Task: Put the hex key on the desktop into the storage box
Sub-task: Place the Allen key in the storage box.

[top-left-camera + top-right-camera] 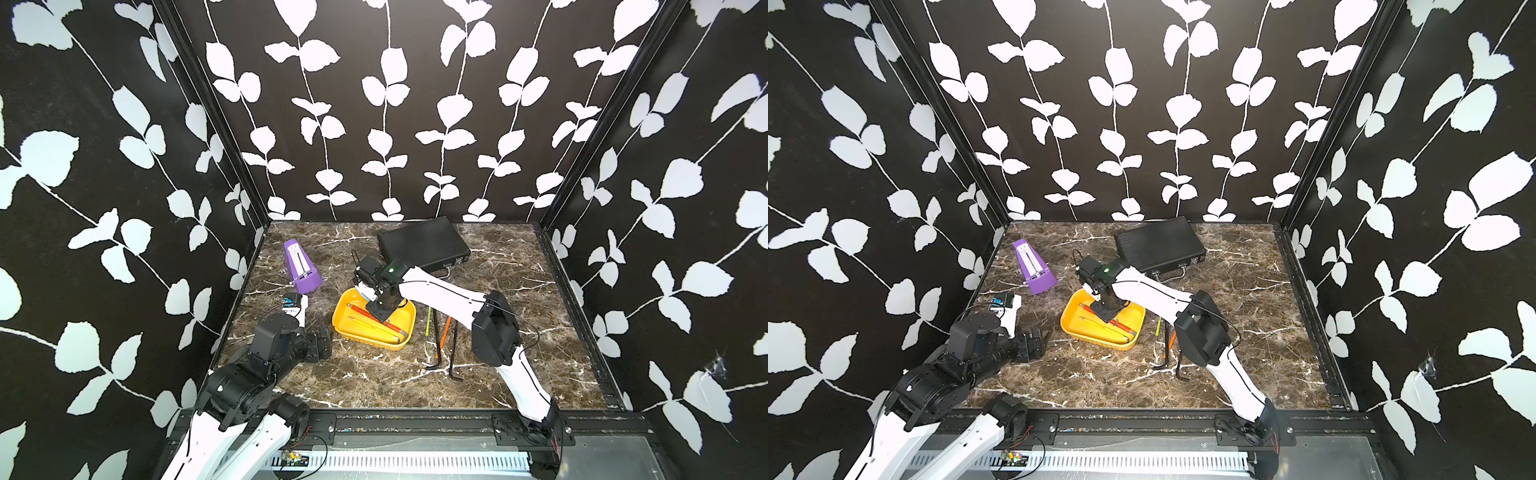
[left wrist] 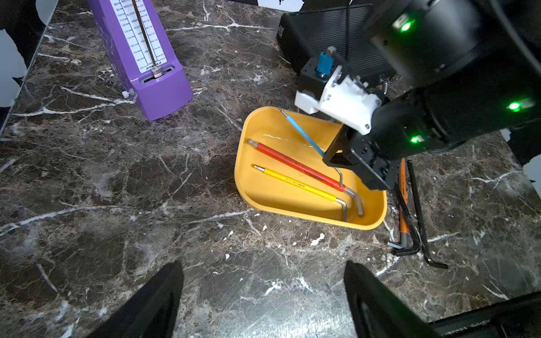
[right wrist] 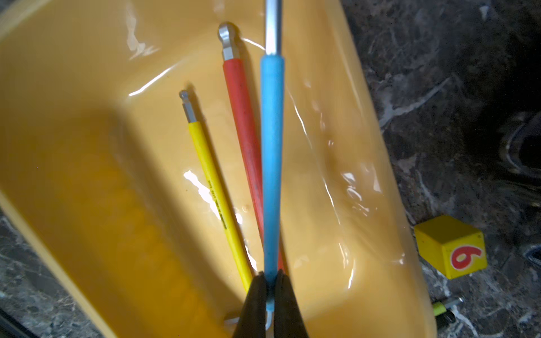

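The robot should next lower its right gripper into the box and release the blue-sleeved hex key (image 3: pixel 272 146) along the gap between the red and yellow hex keys, where the box's bare bottom shows.
The yellow storage box (image 1: pixel 374 341) (image 1: pixel 1073 322) (image 2: pixel 269 196) sits mid-desktop (image 1: pixel 374 386). My right gripper (image 3: pixel 270 273) (image 2: pixel 336 164) (image 1: pixel 383 316) hangs over it, shut on a blue-sleeved hex key (image 3: pixel 272 146) (image 2: pixel 304 134) that slants above the box floor. A red hex key (image 2: pixel 298 165) (image 3: pixel 246 131) and a yellow one (image 2: pixel 298 184) (image 3: pixel 210 181) lie inside the box. Right of the box, on the desktop, lie a green key (image 1: pixel 428 320), an orange key (image 1: pixel 445 332) (image 2: pixel 403 190) and two black keys (image 1: pixel 455 361) (image 2: pixel 421 222). My left gripper (image 2: pixel 263 281) (image 1: pixel 322 345) is open and empty over bare marble, left of the box.
A purple metronome (image 1: pixel 301 266) (image 2: pixel 146 58) stands at the back left. A flat black ribbed case (image 1: pixel 424 243) lies behind the box. A small white and blue device (image 1: pixel 295 301) is part of my left arm. A yellow cube (image 3: pixel 450 245) with a red digit rests beside the box.
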`<action>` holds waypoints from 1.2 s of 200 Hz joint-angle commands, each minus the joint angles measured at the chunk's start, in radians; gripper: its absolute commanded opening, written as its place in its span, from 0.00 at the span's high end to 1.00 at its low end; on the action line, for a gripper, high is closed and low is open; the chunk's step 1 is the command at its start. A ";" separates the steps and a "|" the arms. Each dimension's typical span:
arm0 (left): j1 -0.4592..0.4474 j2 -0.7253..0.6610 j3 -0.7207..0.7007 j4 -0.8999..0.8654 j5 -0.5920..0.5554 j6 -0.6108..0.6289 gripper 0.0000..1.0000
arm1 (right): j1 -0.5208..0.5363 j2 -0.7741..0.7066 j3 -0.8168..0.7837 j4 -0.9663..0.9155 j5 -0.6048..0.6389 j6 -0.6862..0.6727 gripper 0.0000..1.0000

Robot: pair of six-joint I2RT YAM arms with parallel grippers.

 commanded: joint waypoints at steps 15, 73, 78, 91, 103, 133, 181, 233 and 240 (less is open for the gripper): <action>-0.005 -0.004 -0.009 0.021 0.007 0.003 0.13 | 0.036 0.041 0.052 -0.069 0.060 -0.042 1.00; -0.004 -0.003 -0.008 0.022 0.006 0.003 0.13 | 0.078 0.064 0.050 -0.103 0.116 -0.088 1.00; -0.005 -0.003 -0.009 0.021 0.006 0.004 0.13 | 0.079 0.067 0.051 -0.107 0.118 -0.091 1.00; -0.004 -0.003 -0.009 0.022 0.006 0.003 0.13 | 0.083 0.080 0.066 -0.121 0.126 -0.095 1.00; -0.005 -0.004 -0.009 0.021 0.006 0.003 0.13 | 0.084 0.095 0.076 -0.135 0.133 -0.096 1.00; -0.004 -0.006 -0.009 0.021 0.006 0.003 0.13 | 0.090 0.119 0.097 -0.154 0.143 -0.105 1.00; -0.004 -0.007 -0.008 0.021 0.004 0.002 0.13 | 0.092 0.124 0.099 -0.163 0.158 -0.097 1.00; -0.005 -0.006 -0.009 0.021 0.008 0.003 0.13 | 0.092 0.064 0.110 -0.158 0.176 -0.067 0.74; -0.004 -0.006 -0.009 0.021 0.008 0.003 0.13 | 0.093 0.050 0.110 -0.160 0.181 -0.060 0.73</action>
